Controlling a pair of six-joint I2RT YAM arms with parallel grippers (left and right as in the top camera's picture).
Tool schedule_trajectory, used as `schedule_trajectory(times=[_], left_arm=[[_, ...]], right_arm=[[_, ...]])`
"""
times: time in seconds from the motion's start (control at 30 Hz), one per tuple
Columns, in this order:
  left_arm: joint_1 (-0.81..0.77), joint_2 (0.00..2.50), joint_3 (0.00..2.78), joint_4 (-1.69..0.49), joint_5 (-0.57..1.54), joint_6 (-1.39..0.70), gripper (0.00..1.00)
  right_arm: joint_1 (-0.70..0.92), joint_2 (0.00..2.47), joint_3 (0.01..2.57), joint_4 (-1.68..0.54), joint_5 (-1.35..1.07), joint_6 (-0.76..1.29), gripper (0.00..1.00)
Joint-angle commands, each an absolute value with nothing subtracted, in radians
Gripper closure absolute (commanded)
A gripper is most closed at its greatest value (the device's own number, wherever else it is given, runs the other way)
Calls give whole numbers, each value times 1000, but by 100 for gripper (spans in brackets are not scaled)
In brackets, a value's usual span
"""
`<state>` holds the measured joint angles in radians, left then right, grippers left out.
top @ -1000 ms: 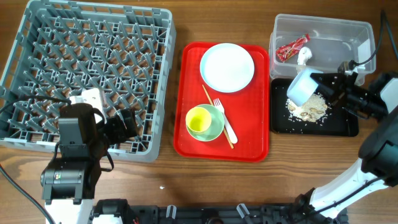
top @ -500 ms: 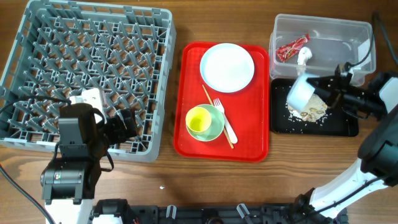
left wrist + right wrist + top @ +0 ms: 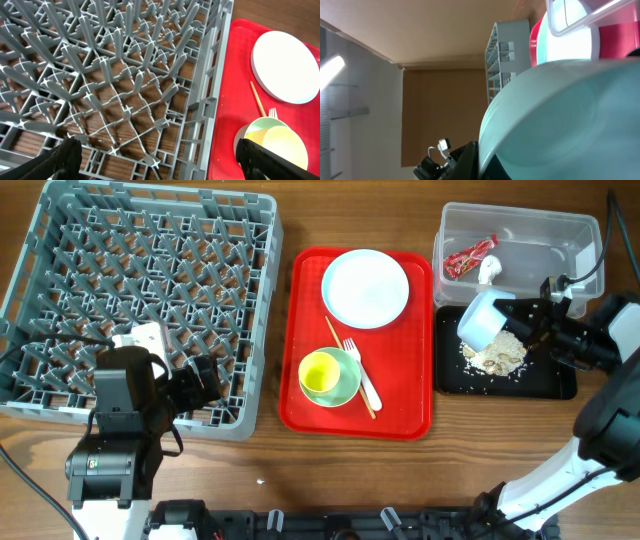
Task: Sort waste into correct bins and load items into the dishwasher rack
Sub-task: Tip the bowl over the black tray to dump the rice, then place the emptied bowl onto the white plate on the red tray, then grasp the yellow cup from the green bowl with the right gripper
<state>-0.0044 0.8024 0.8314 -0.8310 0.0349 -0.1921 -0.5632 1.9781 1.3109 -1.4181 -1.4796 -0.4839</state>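
Observation:
I need to move my right gripper up from the black tray bin (image 3: 552, 383) next, then down to let go of the bowl on the bare white plate (image 3: 365, 288), since its crumbs are below.
My right gripper (image 3: 510, 311) is shut on the rim of the pale blue bowl (image 3: 482, 321), which is tipped on its side above the black tray bin (image 3: 552, 383). Beige crumbs (image 3: 498, 356) lie in that tray under the bowl. The bowl (image 3: 570, 115) fills the right wrist view, one finger (image 3: 489, 159) on its rim. The clear tub (image 3: 560, 232) holds the red wrapper (image 3: 469, 257) and a white scrap (image 3: 489, 270). My left gripper (image 3: 205, 380) stands open and empty over the front right corner of the grey dishwasher rack (image 3: 125, 90).
The red serving tray (image 3: 400, 416) carries the white plate (image 3: 366, 288), the yellow cup (image 3: 321, 376) inside the green bowl (image 3: 347, 388), the white fork (image 3: 364, 378) and the chopsticks (image 3: 338, 346). The rack (image 3: 140, 290) fills the left side.
The blue bowl dipped toward the crumbs and has come back up slightly over the black tray. The left arm has not moved.

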Motion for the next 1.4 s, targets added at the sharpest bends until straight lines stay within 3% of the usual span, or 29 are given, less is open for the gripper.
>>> schedule_trajectory(times=[0.0, 0.2, 0.37, 0.63, 0.83, 0.93, 1.37], left_arm=[[-4, 802, 847, -831, 32, -190, 0], [-4, 802, 847, -831, 33, -190, 0], [-4, 802, 847, -831, 33, -190, 0], [-4, 802, 847, -832, 33, -190, 0], [-4, 802, 847, -832, 33, -190, 0], [-4, 802, 847, -832, 33, -190, 0], [-4, 802, 847, -832, 33, -190, 0]], right_arm=[[-554, 1950, 1324, -1404, -1402, -419, 96], [-508, 1820, 1356, -1407, -1280, -411, 96], [-379, 1652, 1494, -1342, -980, -186, 96], [47, 1521, 1625, -1008, -470, 73, 96], [312, 1636, 1625, -854, -180, 70, 96], [382, 1735, 1625, -813, -156, 60, 96], [449, 2075, 1625, -735, -153, 83, 96]])
